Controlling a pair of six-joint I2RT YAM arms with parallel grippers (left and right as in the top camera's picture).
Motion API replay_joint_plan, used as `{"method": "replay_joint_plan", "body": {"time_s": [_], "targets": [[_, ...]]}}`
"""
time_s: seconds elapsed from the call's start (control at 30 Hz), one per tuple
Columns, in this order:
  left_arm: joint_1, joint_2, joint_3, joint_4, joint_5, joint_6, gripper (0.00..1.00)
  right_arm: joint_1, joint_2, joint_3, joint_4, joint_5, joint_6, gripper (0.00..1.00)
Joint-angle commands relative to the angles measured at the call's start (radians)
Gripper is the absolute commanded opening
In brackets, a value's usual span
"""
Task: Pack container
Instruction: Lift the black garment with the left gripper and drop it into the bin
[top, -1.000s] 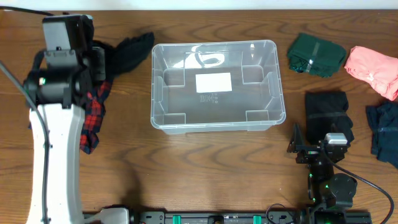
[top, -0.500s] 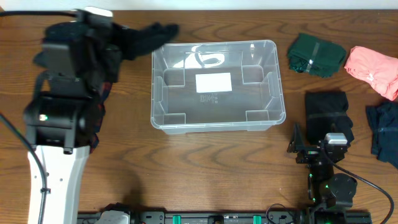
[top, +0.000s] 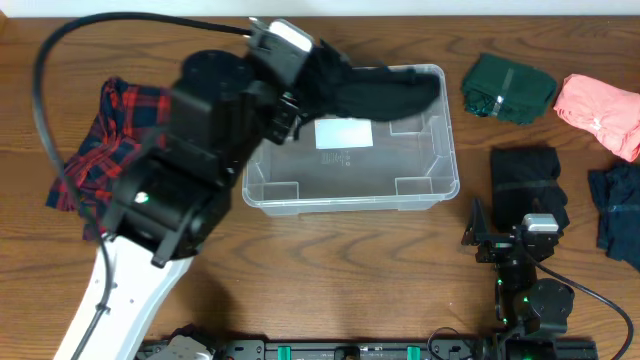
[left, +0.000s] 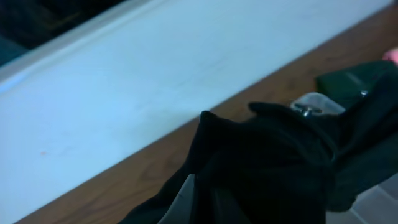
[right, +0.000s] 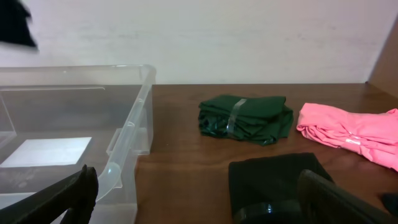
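Observation:
My left gripper will next move down toward the container's white label to let go of the black garment above it, because the cloth still hangs high over the empty base.
The clear container with a white label on its base stands mid-table; it also shows in the right wrist view. My left gripper is shut on a black garment and holds it over the container's back half, the cloth trailing right. In the left wrist view the fingertips show in front of the black garment, at the bottom edge. My right gripper rests open and empty at the front right, just before a folded black garment.
A red plaid shirt lies left of the container. A folded green garment, a pink one and a dark blue one lie at the right. The green and pink ones show in the right wrist view.
My left arm has swung right from the left side, carrying the black garment over the container. The plaid shirt is now uncovered. The right arm has not moved.

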Motion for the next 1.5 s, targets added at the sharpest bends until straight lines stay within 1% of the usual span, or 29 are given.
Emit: {"method": "replay_joint_plan", "body": {"time_s": [0.0,0.07,0.23,0.4,0.7,1.1,1.13,1.2,1.3,1.33,1.47], "targets": [[-0.029,0.051,0.043,0.037,-0.028,-0.042,0.06,0.012,-0.007,-0.002,-0.004,-0.001,-0.011,0.99],[-0.035,0.097,0.043,0.047,-0.074,-0.087,0.06,0.012,-0.007,-0.002,-0.004,-0.001,-0.011,0.99],[-0.035,0.202,0.043,0.076,-0.1,-0.135,0.06,0.012,-0.007,-0.002,-0.004,-0.001,-0.011,0.99],[-0.035,0.298,0.043,0.124,-0.13,-0.222,0.06,0.012,-0.007,-0.002,-0.004,-0.001,-0.011,0.99],[-0.035,0.404,0.043,0.211,-0.123,-0.316,0.06,0.012,-0.007,-0.002,-0.004,-0.001,-0.011,0.99],[-0.035,0.434,0.039,0.211,-0.106,-0.319,0.07,0.012,-0.007,-0.002,-0.004,-0.001,-0.011,0.99],[-0.035,0.434,0.038,0.21,-0.106,-0.319,0.13,0.012,-0.007,-0.002,-0.004,-0.001,-0.011,0.99],[-0.036,0.434,0.038,0.207,-0.105,-0.319,0.36,0.012,-0.007,-0.002,-0.004,-0.001,-0.011,0.99],[-0.039,0.427,0.038,0.194,-0.078,-0.319,0.54,0.012,-0.007,-0.002,-0.004,-0.001,-0.011,0.99],[-0.042,0.424,0.038,0.187,-0.071,-0.319,0.57,0.012,-0.007,-0.002,-0.004,-0.001,-0.011,0.99],[-0.051,0.407,0.038,0.16,-0.068,-0.319,0.59,0.012,-0.007,-0.002,-0.004,-0.001,-0.011,0.99]]}}
